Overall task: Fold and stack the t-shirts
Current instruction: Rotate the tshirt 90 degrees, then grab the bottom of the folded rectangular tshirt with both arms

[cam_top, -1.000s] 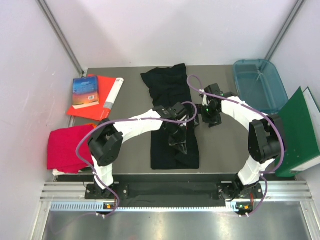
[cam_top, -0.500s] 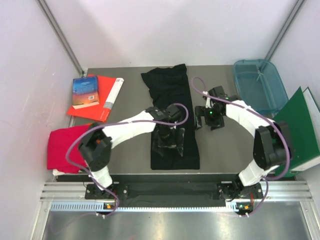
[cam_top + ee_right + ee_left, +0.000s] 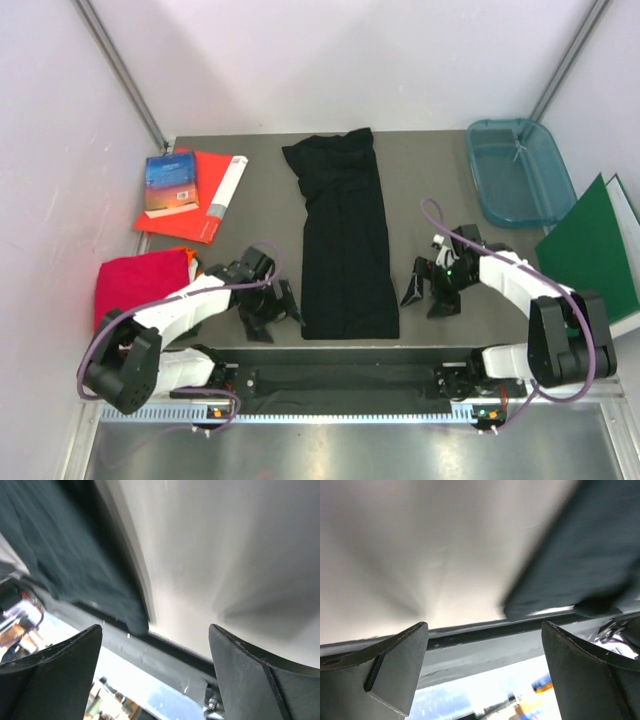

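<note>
My left gripper will go down and over to the black t-shirt's near corner [image 3: 306, 334] [image 3: 513, 610] next, because the corner is below it and to its right in the top view.
A black t-shirt [image 3: 345, 240] lies folded into a long strip down the middle of the table. Its near corner shows in the left wrist view [image 3: 590, 565] and in the right wrist view [image 3: 75, 555]. A crimson-pink t-shirt [image 3: 138, 292] lies folded at the left edge. My left gripper [image 3: 268, 312] is low by the near edge, left of the black strip, open and empty [image 3: 485, 675]. My right gripper [image 3: 428, 290] is low on the strip's right side, also open and empty [image 3: 155, 675].
A red sheet [image 3: 200, 205] with a blue book [image 3: 170, 182] lies at the back left. A teal tray [image 3: 520, 170] stands at the back right, with a green binder [image 3: 590, 255] leaning at the right edge. The table's near edge [image 3: 470, 640] runs just beneath both grippers.
The left gripper let go of the black t-shirt, opened, and swung left and toward the near edge. The right gripper drew back toward the near right. The shirt now lies flat.
</note>
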Motion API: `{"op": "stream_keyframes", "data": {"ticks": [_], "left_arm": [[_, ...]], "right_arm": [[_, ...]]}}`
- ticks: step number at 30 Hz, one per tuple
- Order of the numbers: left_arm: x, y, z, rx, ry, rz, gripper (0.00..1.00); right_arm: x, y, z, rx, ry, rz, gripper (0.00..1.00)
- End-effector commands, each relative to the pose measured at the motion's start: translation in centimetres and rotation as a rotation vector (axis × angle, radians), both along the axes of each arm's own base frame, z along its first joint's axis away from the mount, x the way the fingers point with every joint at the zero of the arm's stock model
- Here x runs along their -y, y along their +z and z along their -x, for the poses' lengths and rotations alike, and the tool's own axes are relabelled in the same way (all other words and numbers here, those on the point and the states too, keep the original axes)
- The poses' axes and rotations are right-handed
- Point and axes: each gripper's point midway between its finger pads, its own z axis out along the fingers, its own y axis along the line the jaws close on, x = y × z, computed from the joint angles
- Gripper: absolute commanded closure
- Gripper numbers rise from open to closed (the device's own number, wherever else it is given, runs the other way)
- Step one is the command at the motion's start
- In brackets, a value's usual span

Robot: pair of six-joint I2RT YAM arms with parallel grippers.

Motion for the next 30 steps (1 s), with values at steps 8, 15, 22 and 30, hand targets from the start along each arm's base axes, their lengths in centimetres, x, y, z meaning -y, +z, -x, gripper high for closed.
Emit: {"op": "stream_keyframes", "data": {"ticks": [8, 15, 22, 30], "left_arm": [[3.9, 0.1, -0.4, -0.007, 0.019, 0.265, 0.17], [4.7, -1.2, -0.5, -0.033, 0.013, 0.264, 0.32], [5.7, -1.6, -2.4, 0.001, 0.013, 0.238, 0.48], [5.8, -2.5, -3.1, -0.015, 0.0, 0.165, 1.0]], "right_arm": [[-2.2, -0.1, 4.3, -0.066, 0.029, -0.133, 0.24], [-3.5, -0.5, 5.0, -0.083, 0.034, -0.192, 0.36], [-4.7, -1.7, 4.2, -0.087, 0.039, -0.199, 0.49], [-5.4, -5.4, 3.7, -0.102, 0.126, -0.1, 1.0]]}}
